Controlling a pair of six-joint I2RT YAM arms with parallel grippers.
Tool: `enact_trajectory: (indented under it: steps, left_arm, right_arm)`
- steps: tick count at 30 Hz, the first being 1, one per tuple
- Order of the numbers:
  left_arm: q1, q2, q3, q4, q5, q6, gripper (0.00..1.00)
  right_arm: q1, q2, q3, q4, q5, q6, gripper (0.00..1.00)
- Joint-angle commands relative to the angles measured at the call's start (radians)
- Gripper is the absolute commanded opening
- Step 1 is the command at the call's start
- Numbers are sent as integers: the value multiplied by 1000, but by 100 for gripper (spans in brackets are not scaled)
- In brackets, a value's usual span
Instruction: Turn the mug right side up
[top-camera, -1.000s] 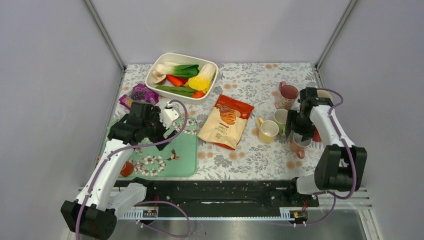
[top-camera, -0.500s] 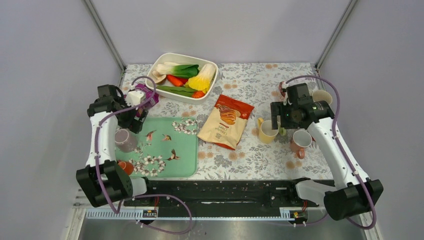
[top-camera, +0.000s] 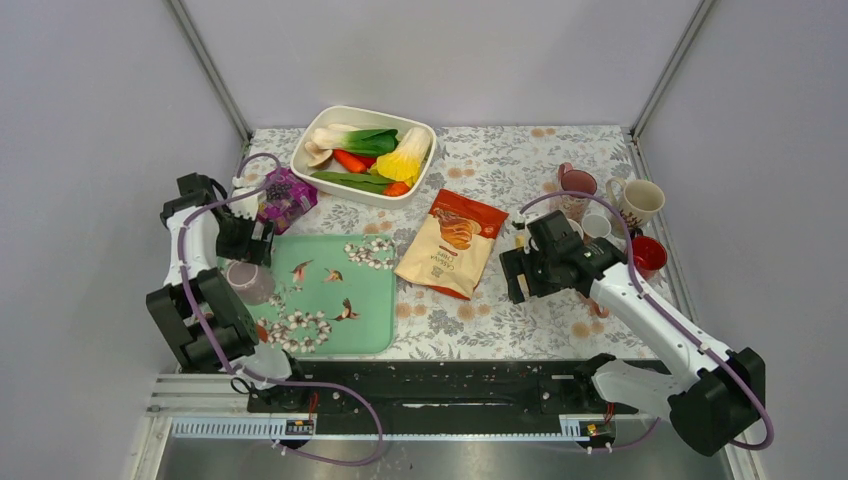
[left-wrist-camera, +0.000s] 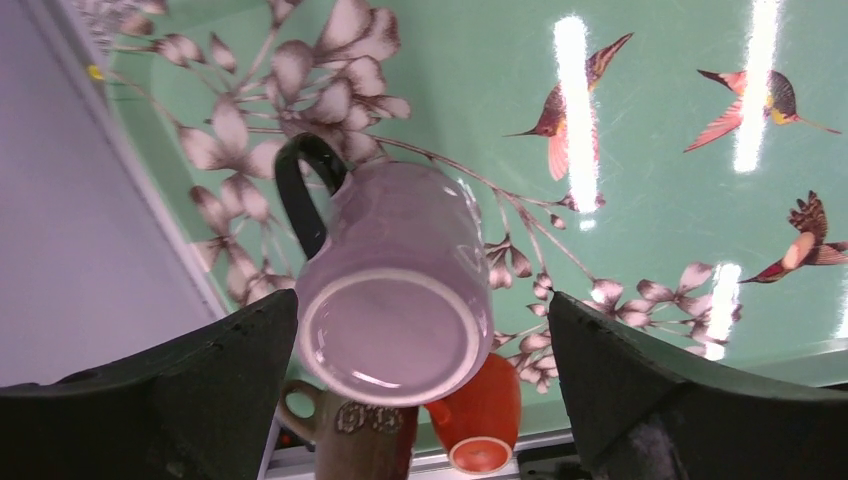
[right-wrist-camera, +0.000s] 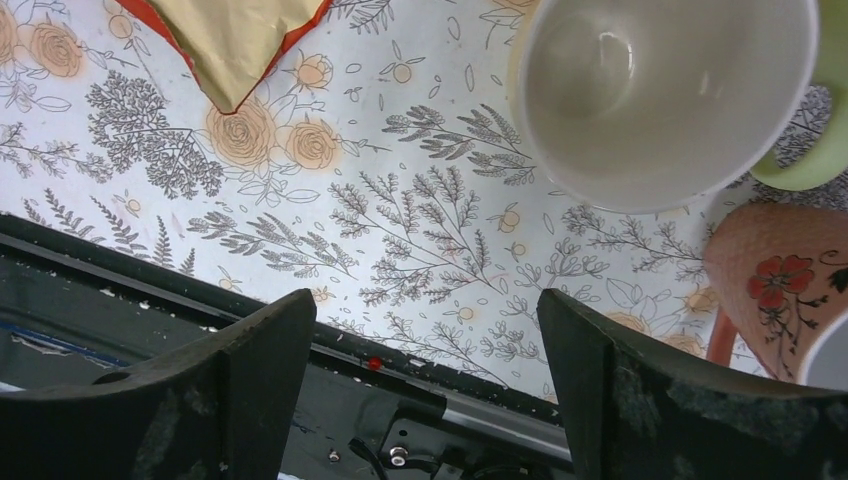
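I should lower, turn and close my left gripper across the dark handle (left-wrist-camera: 305, 190), the slim loop jutting from the overturned mug.
A lilac mug (left-wrist-camera: 395, 290) with a dark handle stands on the green bird-print tray (left-wrist-camera: 650, 120), its base facing up; it sits at the tray's left edge (top-camera: 250, 281). My left gripper (left-wrist-camera: 420, 400) hangs just above it, open, with a finger on either side of the base and not touching it. It shows above the mug in the top view too (top-camera: 245, 240). My right gripper (right-wrist-camera: 425, 390) is open and holds nothing, over the floral cloth near the table's front edge (top-camera: 520, 275).
An orange cup (left-wrist-camera: 485, 420) and a brown mug (left-wrist-camera: 350, 440) sit by the tray's near-left corner. A cream mug (right-wrist-camera: 660, 90), green mug (right-wrist-camera: 815, 150) and pink floral mug (right-wrist-camera: 780, 290) stand upright beside the right gripper. Chips bag (top-camera: 452, 243), vegetable bowl (top-camera: 363, 153), purple packet (top-camera: 285, 195).
The left arm swung left and back, uncovering the lilac mug, and now hovers over it. The right arm moved left and nearer, away from the mug cluster, its jaws spreading wider.
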Motion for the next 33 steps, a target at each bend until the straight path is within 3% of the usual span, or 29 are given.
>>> enact_trajectory:
  steps: [1,3,9,16,23,25,30,33]
  left_arm:
    - [5,47,40,-41,84,-42,99]
    - [3,57,25,-80,122,-38,99]
    - [-57,-7,-67,-100,184,-12,82]
    - [-287,-88,-160,-84,182,-6,83]
    - [-423,-112,-129,-97,163,7,86]
    - [-459,-120,-120,-87,113,21,87]
    - [-558,-81,-112,-26,-171,66,91]
    - [-554,36,-59,-50,-311,37,77]
  right_arm:
    - [12,-22,-1,105,-35,-16,93]
    - [18,-20,10,108,-28,-16,98]
    - [20,-66,1,152,-65,-16,99]
    - [20,-79,-2,163,-67,-18,99]
    - [20,-60,-1,169,-75,-20,100]
    - [20,-60,-1,171,-78,-21,100]
    - [20,-56,-1,175,-94,-23,99]
    - [21,-55,-1,173,-84,-22,100]
